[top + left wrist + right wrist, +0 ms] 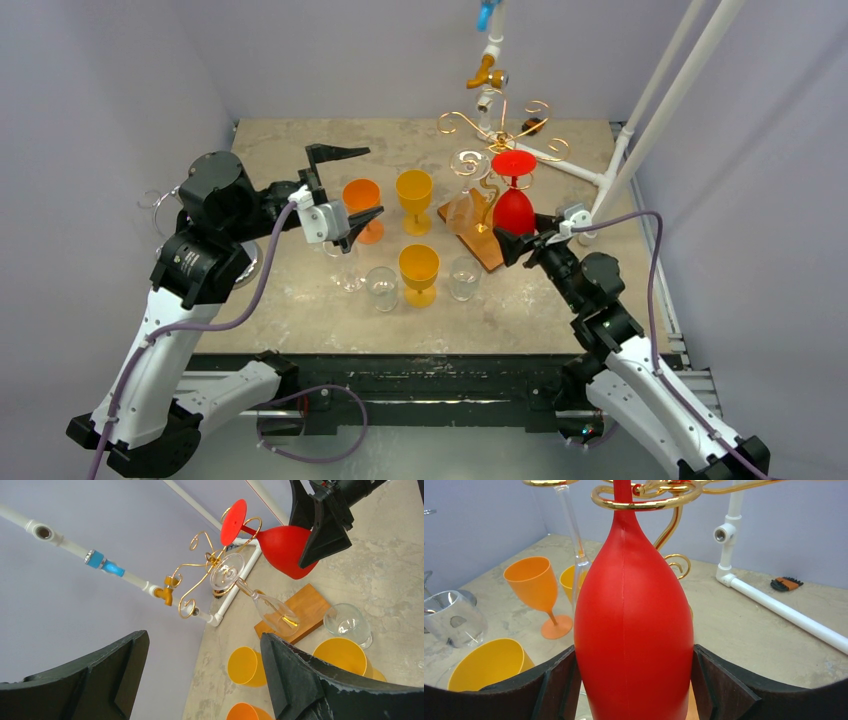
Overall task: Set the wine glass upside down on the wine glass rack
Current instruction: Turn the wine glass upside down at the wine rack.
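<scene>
The glass's foot needs to go onto the gold loop (528,181) (649,504), which rings the glass's stem above my right gripper. I need to lower my right gripper a little next and let go of the glass's bowl.
The red wine glass (513,210) hangs upside down, its stem in a loop of the gold wire rack (500,125) and its foot on top. It fills the right wrist view (634,620), with the rack's loop (644,495) around the stem. My right gripper (520,243) is shut on the glass's bowl, a finger (554,680) pressed against each side. The left wrist view shows the same glass (285,545) and right gripper (325,525). My left gripper (372,182) is open and empty, raised over the table's left middle (205,650).
A clear wine glass (462,212) also hangs upside down in the rack over its wooden base (485,245). An orange glass (362,205), two yellow glasses (414,195) (419,270) and clear glasses (381,285) (463,275) stand mid-table. White pipes (640,130) rise at right.
</scene>
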You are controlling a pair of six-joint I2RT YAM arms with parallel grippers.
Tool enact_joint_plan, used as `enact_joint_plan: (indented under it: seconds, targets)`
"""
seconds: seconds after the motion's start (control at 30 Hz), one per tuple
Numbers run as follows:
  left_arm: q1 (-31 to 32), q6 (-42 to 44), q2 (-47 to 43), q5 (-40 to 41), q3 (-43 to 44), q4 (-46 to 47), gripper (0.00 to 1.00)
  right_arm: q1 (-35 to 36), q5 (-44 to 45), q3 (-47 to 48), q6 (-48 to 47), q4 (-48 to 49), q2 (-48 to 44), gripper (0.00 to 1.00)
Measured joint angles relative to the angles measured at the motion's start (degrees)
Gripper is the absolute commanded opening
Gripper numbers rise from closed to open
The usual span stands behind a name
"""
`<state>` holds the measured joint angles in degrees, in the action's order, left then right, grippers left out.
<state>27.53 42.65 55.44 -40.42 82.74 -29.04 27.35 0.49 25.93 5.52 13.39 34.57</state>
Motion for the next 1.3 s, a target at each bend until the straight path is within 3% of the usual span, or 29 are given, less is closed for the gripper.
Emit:
enact_joint_plan:
  seconds: [0.37,0.5,0.73,0.77,0.8,1.07,1.3]
  targets:
    - [0.0,0.0,0.0,0.0,0.0,0.0,0.88,0.0,2.5,-3.0,1.0,2.3,-2.9,0.39]
    - [0.0,0.0,0.0,0.0,0.0,0.0,0.88,0.0,4.5,-4.1,2.4,2.9,-3.9,0.43]
    - [0.0,0.0,-0.1,0.0,-0.1,0.0,0.88,0.0,6.6,-4.6,4.9,2.8,-2.3,0.72]
    - [0.0,0.0,-0.1,0.0,-0.1,0.0,0.88,0.0,6.9,-4.6,5.2,2.7,-1.7,0.88]
    - [0.0,0.0,-0.1,0.0,-0.1,0.0,0.88,0.0,7.1,-4.6,5.5,2.5,-1.2,0.98]
    - [0.0,0.4,-0.1,0.0,-0.2,0.0,0.88,0.0,9.5,-4.3,8.1,-0.9,0.1,0.99]
    - [0.0,-0.2,0.4,0.4,-0.2,0.1,0.88,0.0,10.6,-1.4,9.2,-6.7,-4.2,0.99]
